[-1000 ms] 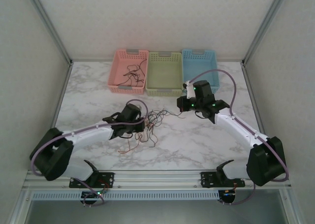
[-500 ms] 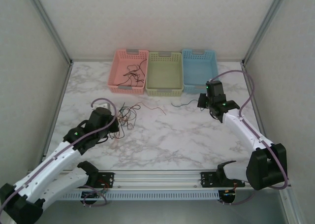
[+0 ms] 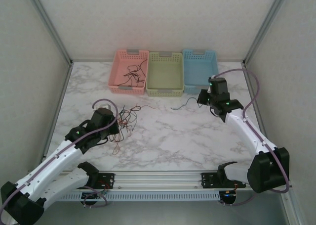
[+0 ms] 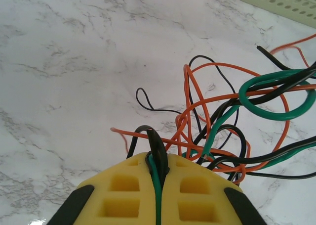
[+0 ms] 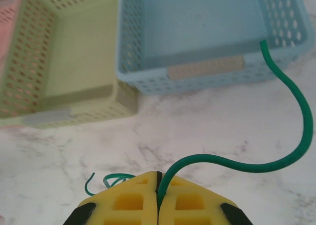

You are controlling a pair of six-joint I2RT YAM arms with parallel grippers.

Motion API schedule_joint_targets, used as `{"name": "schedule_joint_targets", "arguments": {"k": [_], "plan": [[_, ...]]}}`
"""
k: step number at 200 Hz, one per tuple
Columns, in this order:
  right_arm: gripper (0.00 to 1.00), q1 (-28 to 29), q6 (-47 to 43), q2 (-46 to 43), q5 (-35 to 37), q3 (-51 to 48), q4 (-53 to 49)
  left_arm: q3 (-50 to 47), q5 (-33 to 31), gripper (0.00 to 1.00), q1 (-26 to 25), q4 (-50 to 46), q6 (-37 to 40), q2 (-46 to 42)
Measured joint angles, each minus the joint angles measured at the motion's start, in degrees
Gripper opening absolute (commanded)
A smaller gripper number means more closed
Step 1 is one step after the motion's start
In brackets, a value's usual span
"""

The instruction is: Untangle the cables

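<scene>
The single green cable [image 5: 296, 151] is already clear of the tangle, so the robot's right gripper will next carry it outward over the empty green basket and let it go inside.
The cables are a tangle [image 3: 126, 118] of thin black, orange, red and green wires on the marble table, left of centre. My left gripper [image 3: 114, 127] is at the tangle's left edge. In the left wrist view that gripper [image 4: 159, 161] is shut on a black and a green wire, and the other loops [image 4: 232, 111] spread out ahead of it. My right gripper [image 3: 203, 100] is in front of the blue basket. It is shut [image 5: 158, 178] on a single green cable [image 5: 296, 151], which lies apart from the tangle and trails left over the table [image 3: 181, 105].
Three baskets stand in a row at the back: pink [image 3: 127, 88] with a few dark wires inside, green [image 3: 164, 92] and blue [image 3: 197, 88]. In the right wrist view the blue basket [image 5: 207, 69] and the green basket [image 5: 64, 113] are just ahead. Frame posts flank the table.
The grippers have pulled apart from the table's middle. The left dragged the tangle left and nearer. The right carried the green cable right, towards the blue basket, free of the tangle.
</scene>
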Motion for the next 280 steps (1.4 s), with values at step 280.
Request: {"name": "schedule_joint_targets", "arguments": {"k": [280], "plan": [[0.0, 7.89, 0.02, 77.2, -0.83, 85.46, -22.93, -2.34, 3.02, 0.0, 0.04, 3.72, 0.02, 3.5]]}}
